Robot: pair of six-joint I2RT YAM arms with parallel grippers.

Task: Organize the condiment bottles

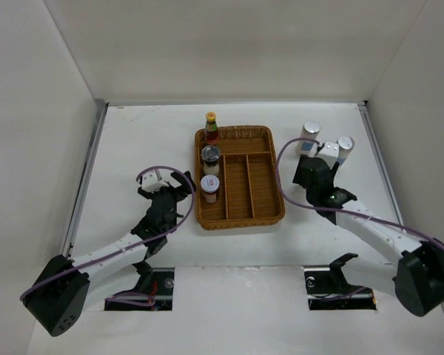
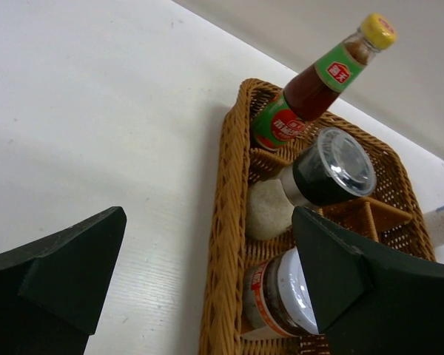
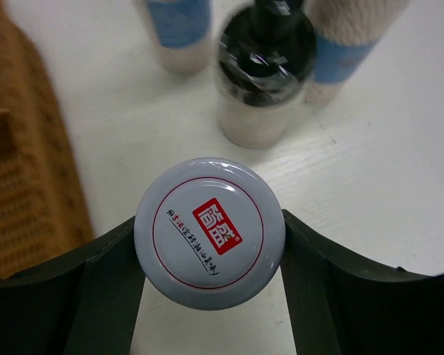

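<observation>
The free space point(image 1: 240, 139) in the tray's far section is outward and left of my right gripper in the top view, so I need to cross there, lower and release the jar.
The red sauce bottle point(image 1: 211, 127) with yellow cap, a black-capped spice jar point(image 1: 211, 157) and a white-lidded spice jar point(image 1: 209, 186) stand in the left column of the wicker tray point(image 1: 240, 222). The left wrist view shows them too: the sauce bottle point(image 2: 311, 89), the black-capped jar point(image 2: 333, 170), the white-lidded jar point(image 2: 281, 296). My left gripper point(image 1: 174, 188) point(image 2: 207, 281) is open and empty beside the tray's left rim point(image 2: 229, 222). My right gripper point(image 1: 316, 171) point(image 3: 209, 251) is shut on another white-lidded spice jar point(image 3: 209, 229). Beyond it stand two white blue-banded cylinders point(image 3: 179, 29) point(image 3: 348, 52) and the squat black bottle point(image 3: 266, 59).
The tray's middle and right compartments point(image 1: 255, 185) hold nothing. The two cylinders point(image 1: 309, 137) point(image 1: 345, 148) stand right of the tray, near the back right. The tray's edge shows at the left of the right wrist view point(image 3: 15, 148). White walls enclose the table.
</observation>
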